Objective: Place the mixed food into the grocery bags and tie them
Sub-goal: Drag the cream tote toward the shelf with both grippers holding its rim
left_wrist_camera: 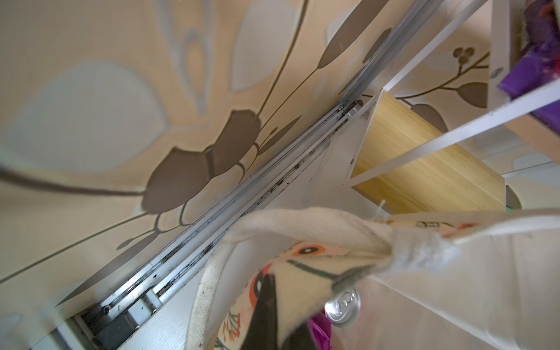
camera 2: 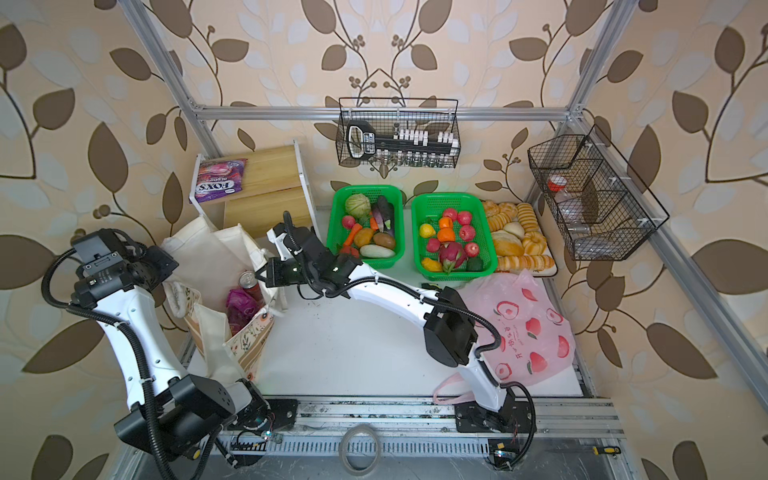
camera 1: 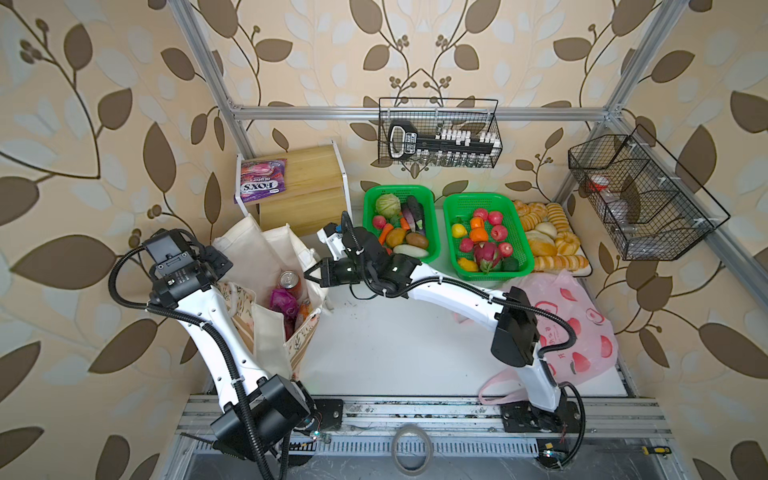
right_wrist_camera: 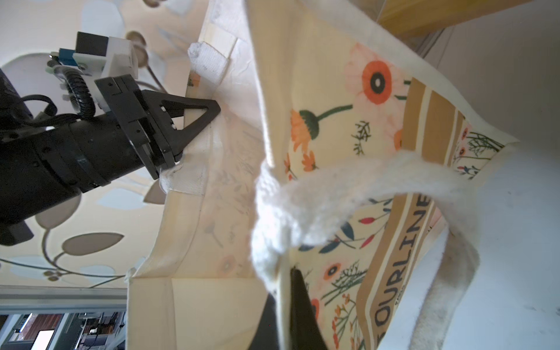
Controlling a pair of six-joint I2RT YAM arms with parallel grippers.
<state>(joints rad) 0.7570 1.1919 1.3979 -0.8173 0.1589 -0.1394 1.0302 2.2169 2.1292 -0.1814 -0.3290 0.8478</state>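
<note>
The robot's right gripper needs to move toward the left gripper next, over the tote's opening (camera 1: pixel 281 267) (right_wrist_camera: pixel 226 201), and let go of the tote's opposite rim there, because the can and packets are already inside.
The cream canvas tote (camera 1: pixel 249 253) (camera 2: pixel 208 253) stands open at the left in both top views. Inside it are the red soda can (camera 1: pixel 287 280) (left_wrist_camera: pixel 342 306), the purple grape packet (camera 1: pixel 282 301) and an orange packet (camera 1: pixel 305 308). My left gripper (camera 1: pixel 226 259) (left_wrist_camera: pixel 281 318) is shut on the tote's left rim. My right gripper (camera 1: pixel 309 274) (right_wrist_camera: pixel 283 315) is shut on the opposite rim, beside a handle strap (right_wrist_camera: pixel 348 194). The pink peach-printed bag (camera 1: pixel 582 332) lies at the right, partly under the right arm. Cabbage (camera 1: pixel 387 204) and potatoes (camera 1: pixel 395 236) lie in a basket.
Two green mesh baskets (camera 1: pixel 434 249) (camera 1: pixel 525 249) of produce stand at the back, with bread loaves (camera 1: pixel 548 241) to their right. A wooden shelf (camera 1: pixel 307 183) with a purple FOX'S packet (camera 1: pixel 262 180) is behind the tote. Wire baskets (camera 1: pixel 438 133) (camera 1: pixel 640 199) hang on the frame.
</note>
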